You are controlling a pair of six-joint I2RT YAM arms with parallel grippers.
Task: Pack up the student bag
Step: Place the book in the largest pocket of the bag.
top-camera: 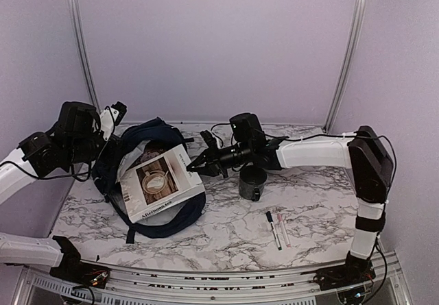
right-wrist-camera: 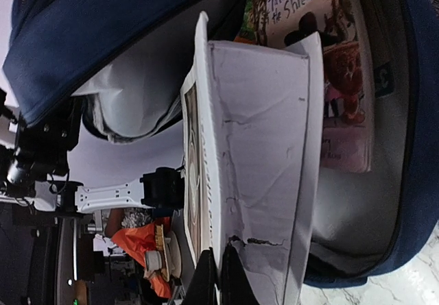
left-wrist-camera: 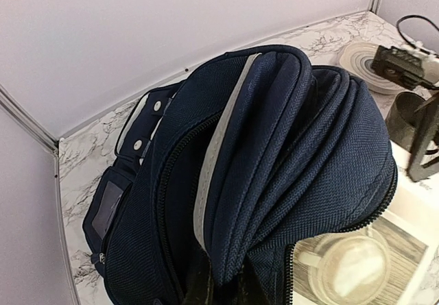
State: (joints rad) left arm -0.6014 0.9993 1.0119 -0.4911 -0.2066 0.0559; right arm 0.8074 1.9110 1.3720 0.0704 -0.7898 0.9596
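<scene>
My left gripper should next pull the fold of the bag's upper edge to the right in the top view, over the bag's opening, and let go, because the opening lies that way.
The student bag [top-camera: 156,217], navy blue with a light grey lining, lies open at the left of the table. My left gripper [top-camera: 118,132] is shut on a fold of the bag's upper edge [left-wrist-camera: 274,154]; its dark fingertips [left-wrist-camera: 199,284] pinch the fabric and hold the mouth up. A white book with a coffee-cup cover [top-camera: 161,181] lies partly in the opening. My right gripper [top-camera: 193,167] is shut on that book's edge [right-wrist-camera: 260,147], its fingertips [right-wrist-camera: 208,281] squeezing the cover. Another book, with a picture cover [right-wrist-camera: 329,65], lies inside the bag [right-wrist-camera: 418,147].
A dark mug [top-camera: 252,182] stands right of the bag, under my right arm. Two pens [top-camera: 278,228] lie on the marble table [top-camera: 309,202] toward the front right. A pale round object [left-wrist-camera: 357,59] sits near the back wall.
</scene>
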